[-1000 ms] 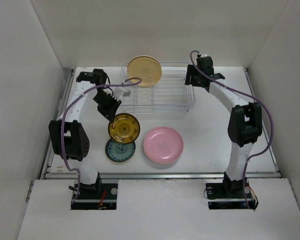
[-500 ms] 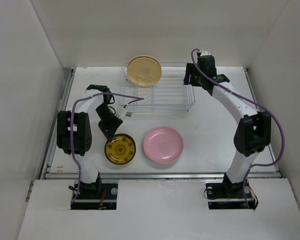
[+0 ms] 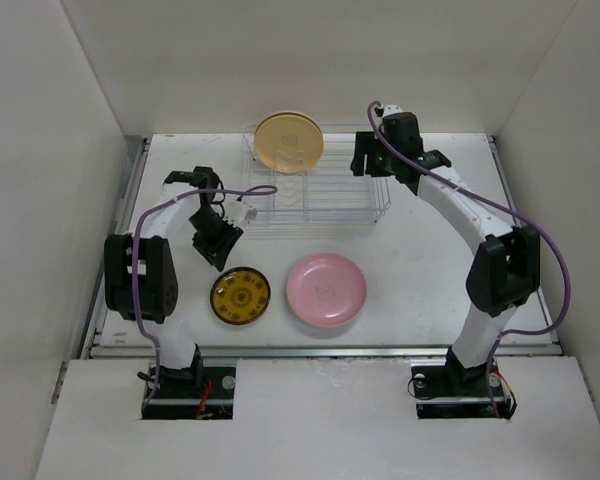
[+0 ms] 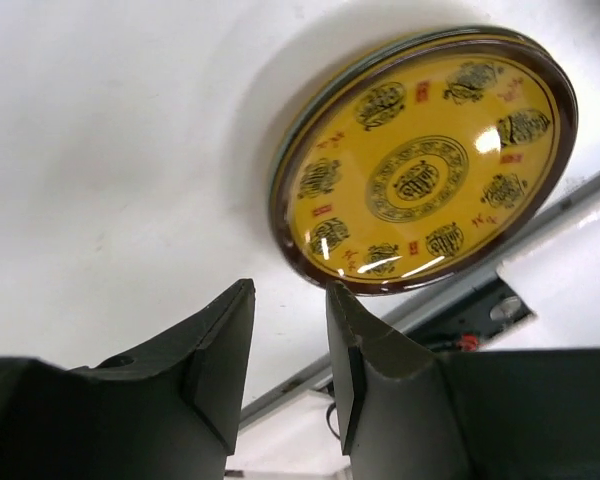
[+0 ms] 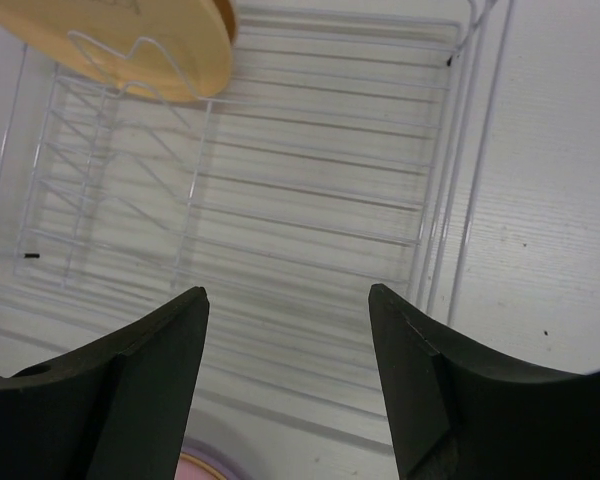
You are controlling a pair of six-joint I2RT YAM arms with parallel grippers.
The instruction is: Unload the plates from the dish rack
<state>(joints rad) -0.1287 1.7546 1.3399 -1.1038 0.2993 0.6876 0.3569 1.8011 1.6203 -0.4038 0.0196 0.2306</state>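
Note:
The robot's right gripper should move outward and to the left in the top view to close on the cream-tan plate's free edge, since that edge faces the empty wires of the dish rack.
An amber-yellow patterned plate (image 3: pixel 241 297) (image 4: pixel 425 160) lies flat at the front left of the table, and a thin teal rim peeks out under it. Just behind it my left gripper (image 3: pixel 221 255) (image 4: pixel 290 290) stands open, holding nothing and clear of the plate. A pink plate (image 3: pixel 326 290) lies flat to the right of the amber one. In the dish rack (image 3: pixel 320 190) (image 5: pixel 320 190) a cream-tan plate (image 3: pixel 289 141) (image 5: pixel 130 30) stands upright at the left end. My right gripper (image 3: pixel 370 165) (image 5: pixel 288 290) hangs open over the rack's right end, empty.
White walls enclose the table on the left, back and right. A metal rail (image 3: pixel 320 350) runs along the table's front edge, close to the flat plates. The purple cable (image 3: pixel 245 190) of the left arm loops near the rack's left front corner.
The left gripper lowered the amber plate onto the teal one, let go and drew back toward the rack. The right arm swung left over the rack's right end.

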